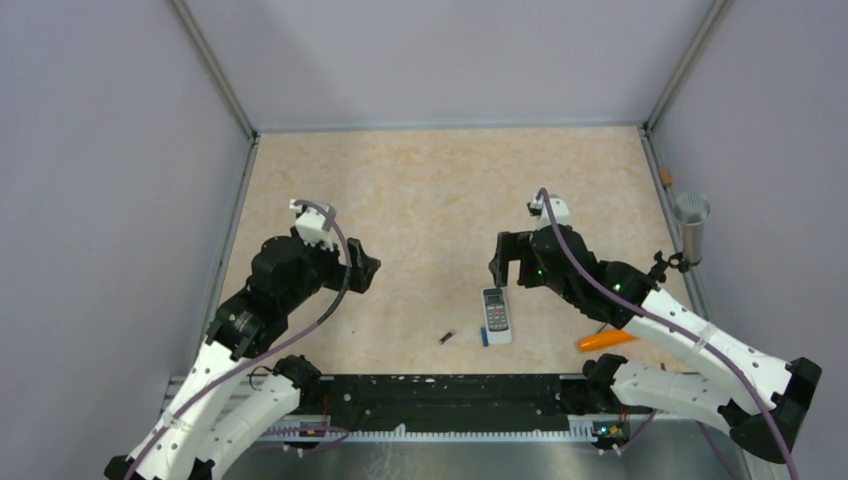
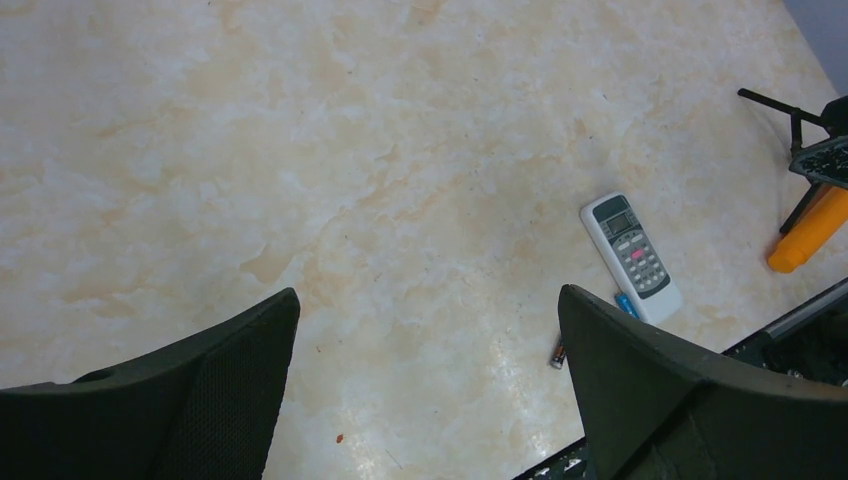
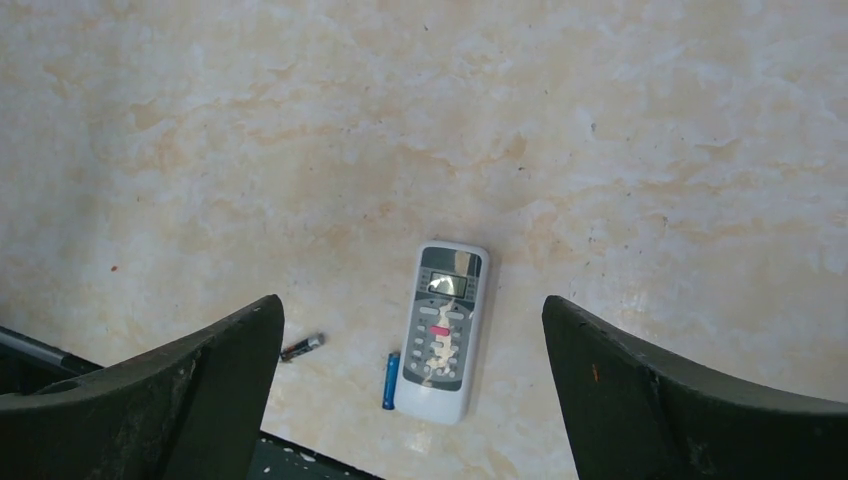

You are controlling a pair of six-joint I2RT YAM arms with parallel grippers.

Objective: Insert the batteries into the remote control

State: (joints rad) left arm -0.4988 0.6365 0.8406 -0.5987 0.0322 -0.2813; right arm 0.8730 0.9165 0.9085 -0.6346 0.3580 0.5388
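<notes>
My right gripper brings its open fingers down and back to the remote's near end [image 1: 498, 337] [image 3: 430, 402] next, to close across its narrow width.
The white remote control [image 1: 496, 314] lies face up near the table's front edge, display away from the arms; it also shows in the right wrist view [image 3: 444, 330] and the left wrist view [image 2: 632, 257]. The blue battery [image 1: 484, 336] lies against its left side [image 3: 390, 380] [image 2: 624, 304]. The dark battery [image 1: 447, 337] lies a little further left [image 3: 301, 347] [image 2: 557, 353]. My right gripper [image 1: 512, 262] [image 3: 412, 400] hovers open and empty just behind the remote. My left gripper [image 1: 368, 268] [image 2: 428, 400] is open and empty, well left of them.
An orange tapered object [image 1: 606, 339] [image 2: 808, 233] lies right of the remote beside the right arm. A metal cup [image 1: 690, 226] stands at the right wall. A black rail [image 1: 440, 400] runs along the front edge. Grey walls enclose the table [image 1: 430, 190].
</notes>
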